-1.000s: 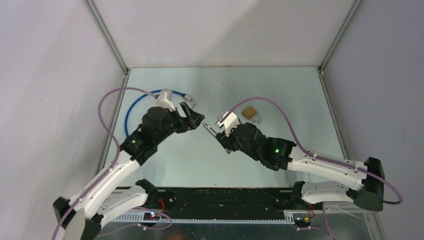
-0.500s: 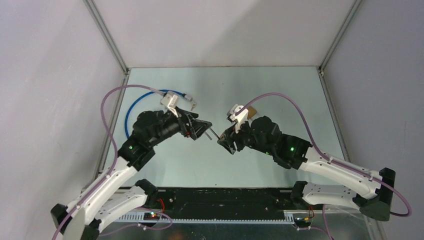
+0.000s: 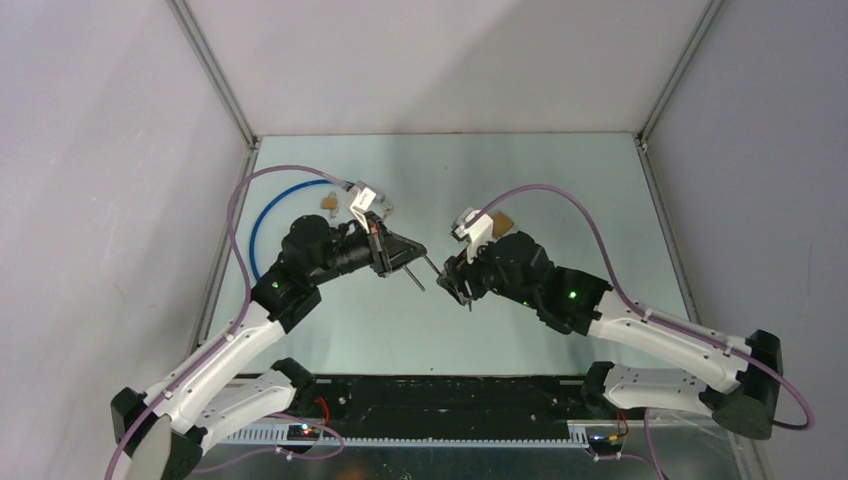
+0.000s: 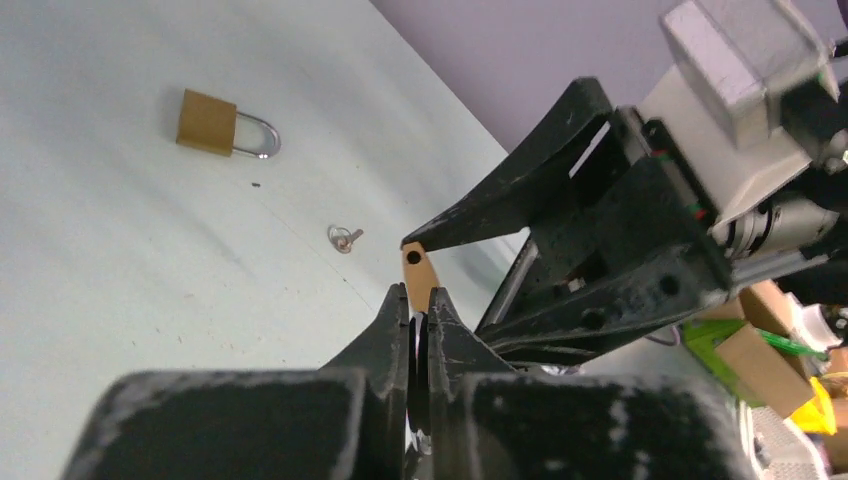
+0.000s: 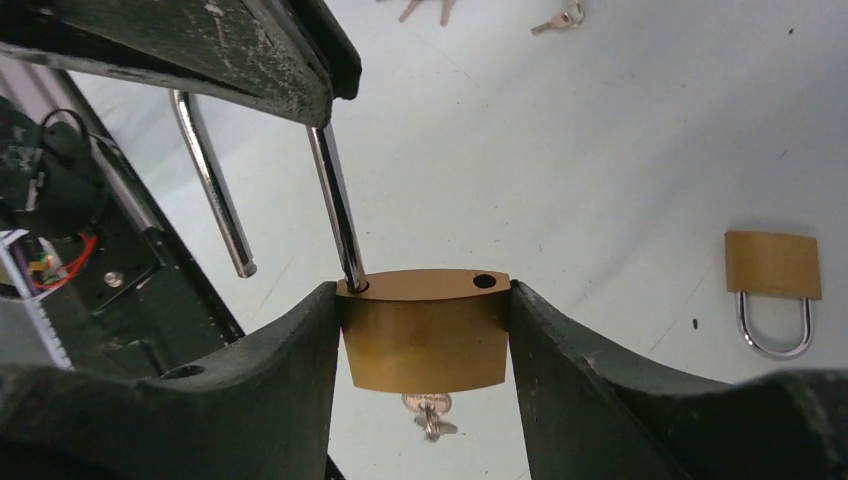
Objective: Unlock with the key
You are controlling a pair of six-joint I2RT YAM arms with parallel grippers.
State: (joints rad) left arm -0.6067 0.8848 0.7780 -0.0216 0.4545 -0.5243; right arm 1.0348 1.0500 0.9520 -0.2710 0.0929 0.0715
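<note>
I need to carry the padlock outward next with my right gripper, then down onto the table (image 3: pixel 291 217) beside the blue cable loop, because the padlock's shackle is open.
A brass padlock (image 5: pixel 424 335) hangs above the table, with my right gripper (image 5: pixel 424 300) shut on its two sides. A silver key (image 5: pixel 428 410) sticks out of the padlock's underside. The steel shackle (image 5: pixel 335 205) stands open: one leg sits in the body, the other leg hangs free beside it. My left gripper (image 4: pixel 418 300) is shut on the shackle's upper part, and the padlock's brass top (image 4: pixel 420 272) shows just past its tips. In the top view both grippers meet mid-table, left gripper (image 3: pixel 408 262) against right gripper (image 3: pixel 450 275).
A second brass padlock (image 5: pixel 772 265) lies shut on the table, behind the right arm (image 3: pixel 503 221). Loose keys (image 5: pixel 560 18) lie further back, and a key ring (image 4: pixel 344 238) hangs from the held padlock. A blue cable loop (image 3: pixel 262 225) lies at the left.
My left gripper has moved right to the raised padlock and gone from open to shut on its shackle. The right arm lifted the padlock slightly toward it, grip unchanged.
</note>
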